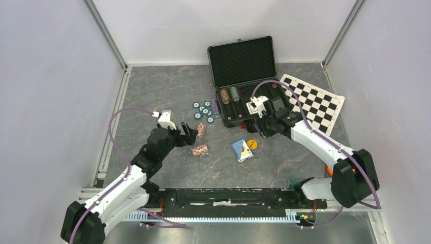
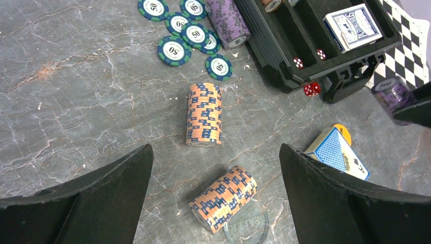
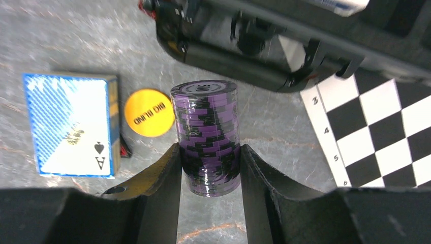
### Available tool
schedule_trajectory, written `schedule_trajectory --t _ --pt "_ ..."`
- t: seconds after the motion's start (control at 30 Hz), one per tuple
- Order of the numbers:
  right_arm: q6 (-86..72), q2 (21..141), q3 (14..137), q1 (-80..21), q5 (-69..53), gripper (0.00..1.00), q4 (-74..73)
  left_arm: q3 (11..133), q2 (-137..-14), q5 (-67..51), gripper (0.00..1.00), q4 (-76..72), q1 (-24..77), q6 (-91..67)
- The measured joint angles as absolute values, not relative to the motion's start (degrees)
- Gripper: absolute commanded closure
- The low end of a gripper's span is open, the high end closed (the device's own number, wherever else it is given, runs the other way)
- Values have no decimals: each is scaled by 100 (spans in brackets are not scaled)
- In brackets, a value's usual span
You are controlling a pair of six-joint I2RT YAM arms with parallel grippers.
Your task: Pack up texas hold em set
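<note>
My right gripper should next move outward, left in the top view, over the free part of the slot beside the case's deck (image 1: 238,108), then lower and release.
The black case (image 1: 241,61) lies open at the back, with chip rolls and a blue deck (image 2: 352,26) inside. My right gripper (image 3: 210,150) is shut on a stack of purple chips (image 3: 207,134), held above the table in front of the case (image 3: 284,40). My left gripper (image 2: 214,152) hangs open over two orange and dark blue chip rolls, one straight ahead (image 2: 205,114) and one lying between the fingers (image 2: 223,198), touching neither. Teal chips (image 2: 180,30) and another purple roll (image 2: 227,20) lie left of the case. A blue deck (image 3: 73,129) and the yellow button (image 3: 148,113) lie on the table.
The checkered mat (image 1: 315,101) lies right of the case, partly under it. A red die (image 2: 311,89) sits on the table by the case's front corner and handle. Grey walls and metal rails close in the table on three sides.
</note>
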State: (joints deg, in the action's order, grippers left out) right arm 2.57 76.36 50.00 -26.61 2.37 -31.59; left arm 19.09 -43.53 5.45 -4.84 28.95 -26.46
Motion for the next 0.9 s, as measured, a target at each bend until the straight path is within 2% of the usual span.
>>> schedule_trajectory --t 0.23,0.43,0.63,0.9 --pt "78 7717 5695 -2661 -8 89 -3028 1909 -4473 537 0 -484 2895 -2646" --pt "-346 8405 6337 -2661 -331 90 -2353 1909 -4495 532 0 -484 2895 -2648" --pt "-674 9048 6392 -2663 -642 93 -1326 1909 -4495 526 0 -484 2895 -2646" --pt "-915 9727 6449 -2661 -746 93 -768 1909 -4497 445 0 -486 2895 -2648"
